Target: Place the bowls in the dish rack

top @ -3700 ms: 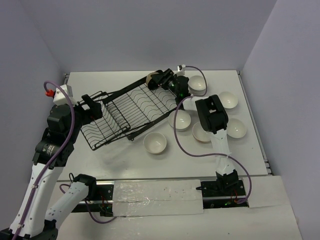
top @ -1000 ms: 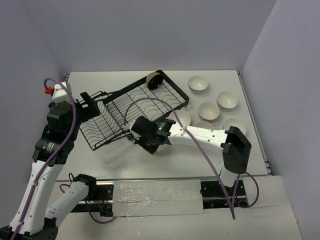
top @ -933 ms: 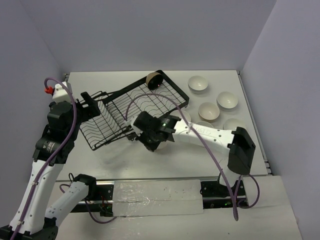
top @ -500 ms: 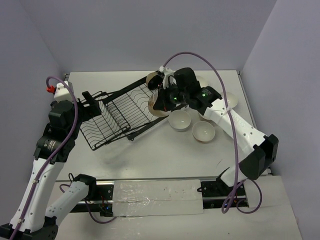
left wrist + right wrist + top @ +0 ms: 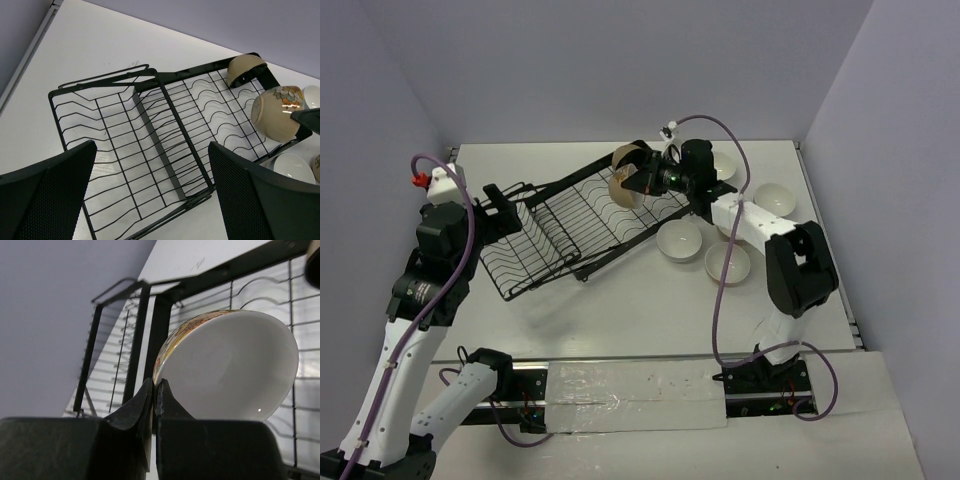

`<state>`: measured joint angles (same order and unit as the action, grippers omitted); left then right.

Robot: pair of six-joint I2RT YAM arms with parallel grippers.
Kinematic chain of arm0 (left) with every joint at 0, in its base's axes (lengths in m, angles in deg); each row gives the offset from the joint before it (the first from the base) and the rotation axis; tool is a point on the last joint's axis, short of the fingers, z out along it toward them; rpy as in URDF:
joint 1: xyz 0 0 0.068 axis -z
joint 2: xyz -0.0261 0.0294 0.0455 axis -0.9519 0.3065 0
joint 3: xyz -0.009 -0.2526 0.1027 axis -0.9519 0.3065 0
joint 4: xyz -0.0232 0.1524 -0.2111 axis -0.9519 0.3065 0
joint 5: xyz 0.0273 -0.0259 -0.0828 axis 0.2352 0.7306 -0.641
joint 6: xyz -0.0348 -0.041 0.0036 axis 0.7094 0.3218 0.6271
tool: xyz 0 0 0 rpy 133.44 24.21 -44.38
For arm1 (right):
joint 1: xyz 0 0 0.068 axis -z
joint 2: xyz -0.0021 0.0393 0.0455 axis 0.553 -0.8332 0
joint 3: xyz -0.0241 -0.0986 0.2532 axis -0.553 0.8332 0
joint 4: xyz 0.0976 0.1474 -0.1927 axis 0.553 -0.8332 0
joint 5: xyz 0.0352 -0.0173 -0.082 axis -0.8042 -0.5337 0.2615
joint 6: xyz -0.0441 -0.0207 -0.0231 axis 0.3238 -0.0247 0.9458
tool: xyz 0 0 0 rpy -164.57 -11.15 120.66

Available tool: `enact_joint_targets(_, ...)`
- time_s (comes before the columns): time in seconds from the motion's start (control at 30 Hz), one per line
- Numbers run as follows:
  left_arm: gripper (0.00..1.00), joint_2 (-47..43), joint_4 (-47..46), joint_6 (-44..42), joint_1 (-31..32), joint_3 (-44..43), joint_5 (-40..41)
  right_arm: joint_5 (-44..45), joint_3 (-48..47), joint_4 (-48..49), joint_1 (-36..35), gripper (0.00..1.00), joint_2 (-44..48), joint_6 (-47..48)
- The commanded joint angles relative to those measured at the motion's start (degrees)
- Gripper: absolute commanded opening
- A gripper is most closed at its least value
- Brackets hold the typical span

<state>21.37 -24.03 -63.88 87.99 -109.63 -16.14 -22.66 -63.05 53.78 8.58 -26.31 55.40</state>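
I will lower my right gripper with the orange-patterned bowl toward the dish rack's wires (image 5: 294, 307) and release the bowl's rim there, as they are empty beside the tan bowl.
The black wire dish rack (image 5: 570, 225) lies at an angle across the middle of the table. A tan bowl (image 5: 627, 155) stands on edge at its far right end. Next to it my right gripper (image 5: 642, 183) is shut on the rim of the orange-patterned bowl (image 5: 623, 187), held tilted just above the tines. In the right wrist view the fingers (image 5: 142, 402) pinch the white-lined bowl (image 5: 230, 365) over the rack (image 5: 150, 320). My left gripper (image 5: 505, 215) stands open and empty at the rack's left end (image 5: 150, 130). The left wrist view shows both bowls, patterned (image 5: 275, 112) and tan (image 5: 245, 67).
Loose bowls sit on the table right of the rack: a white one (image 5: 680, 240), a brown-rimmed one (image 5: 728, 263), another white one (image 5: 777, 200), and one partly behind the right arm (image 5: 723, 165). A wall runs along the table's far edge.
My right gripper took the patterned bowl from the table in front of the rack and carried it up and back to the rack's far right end. The left arm has not moved.
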Motion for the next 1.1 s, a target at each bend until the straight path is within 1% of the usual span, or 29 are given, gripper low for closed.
enact_joint_targets(0.0, 0.99, -0.9, 0.8, 0.6, 0.2, -0.8, 1.1, -0.2, -1.3, 21.9, 1.3, 0.00, -1.1, -6.8)
enact_joint_targets(0.1, 0.99, -1.0, 1.3, 0.9, 0.2, -0.9, 1.7, 0.3, -1.8, 27.9, 2.4, 0.00, -6.1, -11.6)
enact_joint_targets(0.4, 0.99, -1.3, 2.7, 1.6, 0.2, -1.4, 3.4, 1.3, -3.6, 40.4, 4.9, 0.00, -16.2, -20.6)
enact_joint_targets(0.63, 0.99, -0.6, 3.3, 1.0, 0.2, -1.9, 4.5, 1.7, -5.2, 43.7, 5.8, 0.00, -20.3, -22.7)
enact_joint_targets(0.87, 0.99, 0.1, 3.2, 0.8, 0.2, -2.2, 4.1, 1.2, -6.7, 49.0, 6.8, 0.00, -25.0, -26.2)
enact_joint_targets(1.07, 0.99, 0.5, 3.1, 0.9, 0.2, -2.1, 3.7, 1.2, -7.5, 50.8, 7.4, 0.00, -27.3, -27.7)
